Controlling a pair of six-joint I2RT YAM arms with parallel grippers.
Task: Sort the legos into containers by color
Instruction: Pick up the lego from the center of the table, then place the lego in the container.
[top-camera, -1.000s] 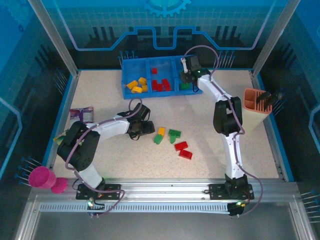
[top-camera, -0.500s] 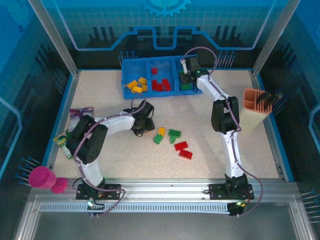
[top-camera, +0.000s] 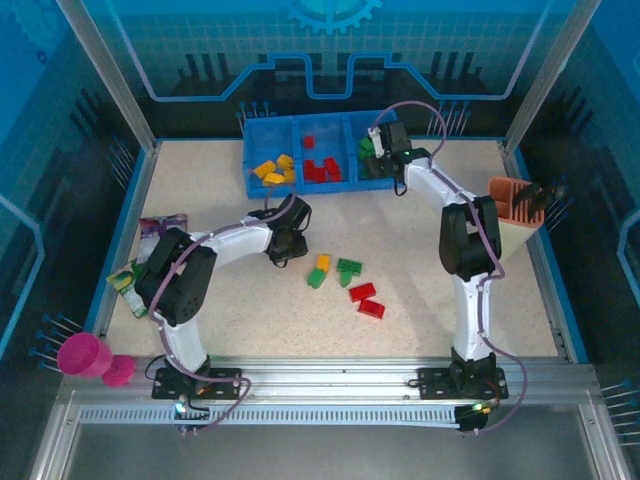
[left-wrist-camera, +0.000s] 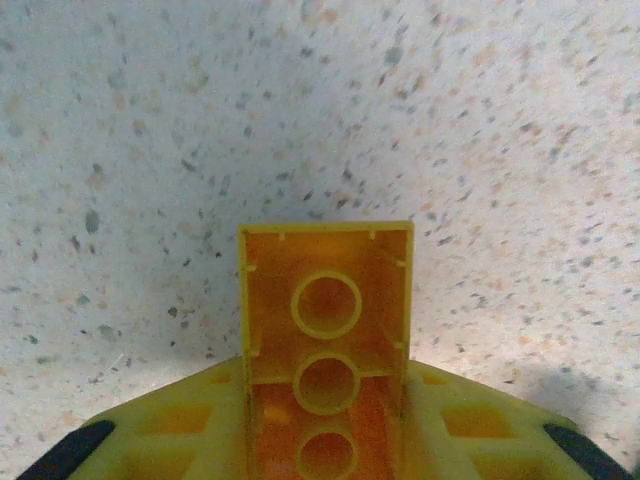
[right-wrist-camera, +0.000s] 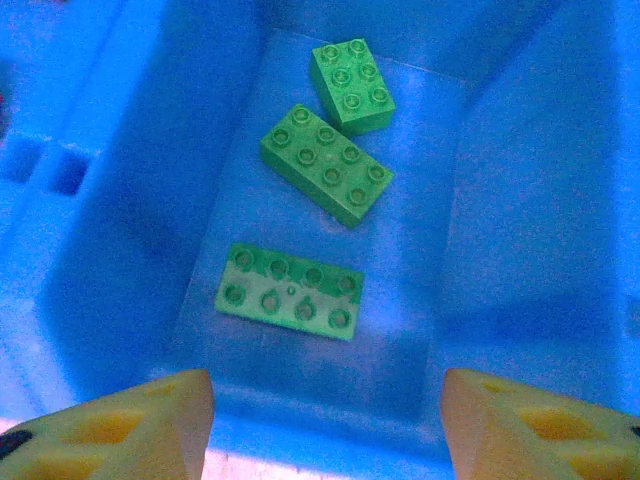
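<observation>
I next need to carry the yellow lego in my left gripper up and outward, over the container of yellow legos, and release it there.
My left gripper (top-camera: 285, 246) is shut on an orange-yellow lego (left-wrist-camera: 325, 310), seen hollow side up just above the speckled table. Right of it lie loose legos: an orange-yellow one (top-camera: 322, 263), three green ones (top-camera: 316, 279) (top-camera: 349, 267) and two red ones (top-camera: 362, 292) (top-camera: 372, 309). The blue tray (top-camera: 300, 191) at the back holds yellow legos (top-camera: 273, 170) in its left container, red legos (top-camera: 320, 168) in the middle one and green ones in the right one. My right gripper (right-wrist-camera: 328, 400) hangs open over that right container, above three green legos (right-wrist-camera: 290, 290) (right-wrist-camera: 327, 163) (right-wrist-camera: 352, 85).
An orange-pink slotted holder (top-camera: 515, 215) stands at the right edge beside the right arm. A purple packet (top-camera: 163, 228) lies at the left, and a magenta cup (top-camera: 83, 355) sits outside the near left corner. Blue rails border the table.
My left gripper has closed on the orange-yellow lego and edged toward the back. My right gripper has opened over the right container and shifted slightly right.
</observation>
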